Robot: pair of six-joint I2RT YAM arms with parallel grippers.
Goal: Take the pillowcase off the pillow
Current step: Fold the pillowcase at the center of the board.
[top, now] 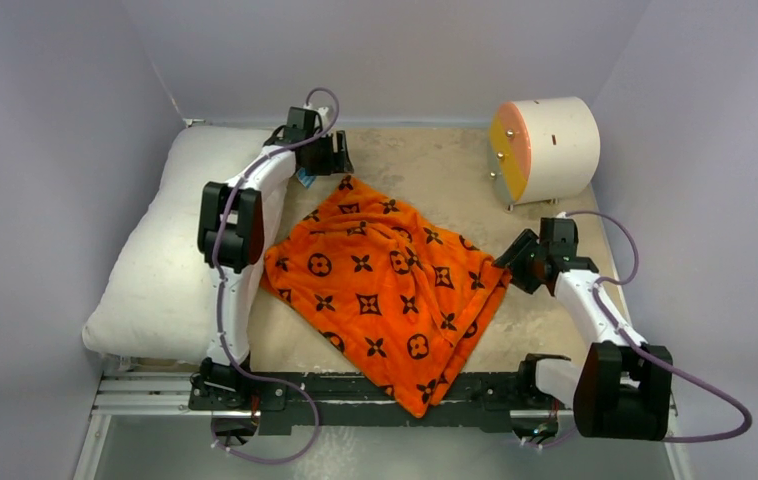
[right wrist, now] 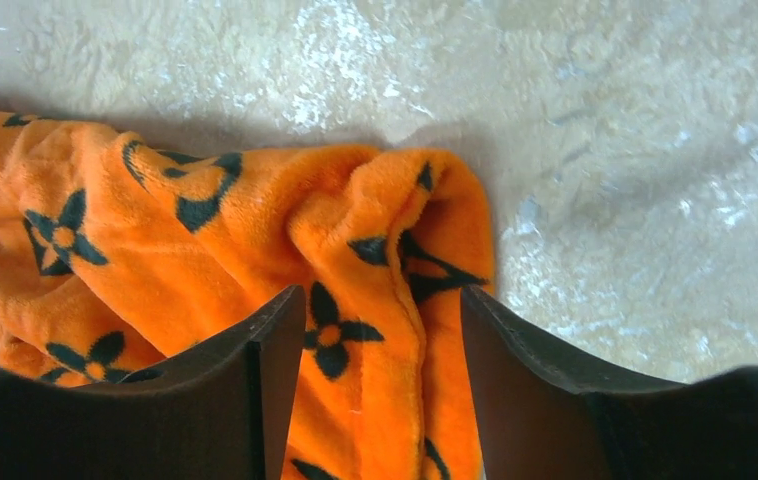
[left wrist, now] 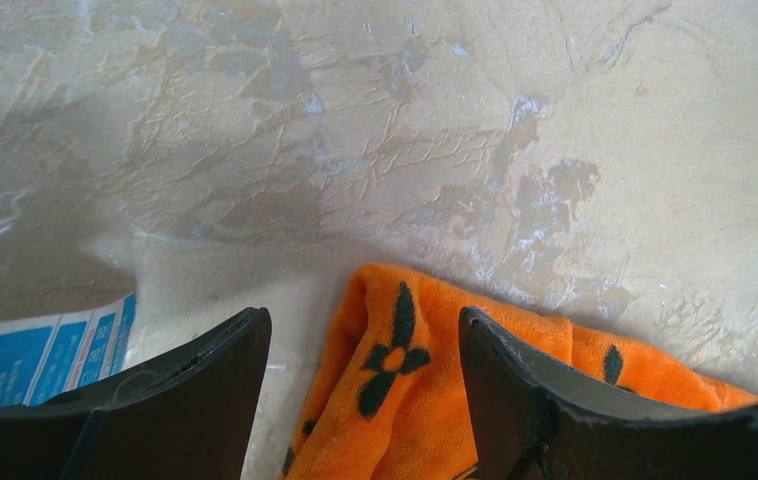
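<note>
The pillowcase's far corner (top: 347, 182) (left wrist: 383, 305) lies just below the robot's left gripper, between its open fingers, so the gripper needs to go down onto that corner next and close on the pillowcase's fabric.
The orange pillowcase (top: 385, 285) lies crumpled flat on the table, apart from the white pillow (top: 170, 250), which lies along the left side. My left gripper (top: 330, 158) is open over the pillowcase's far corner (left wrist: 405, 390); fabric lies between its fingers. The pillow's blue tag (left wrist: 50, 355) shows at the left of the left wrist view. My right gripper (top: 515, 262) is open over the pillowcase's right corner (right wrist: 375, 300), with a fabric fold between its fingers.
A white cylinder with an orange face (top: 545, 148) stands at the back right. Grey walls close in the left, right and back. The beige tabletop (top: 435, 165) shows beyond the pillowcase. The metal rail (top: 355, 395) runs along the near edge.
</note>
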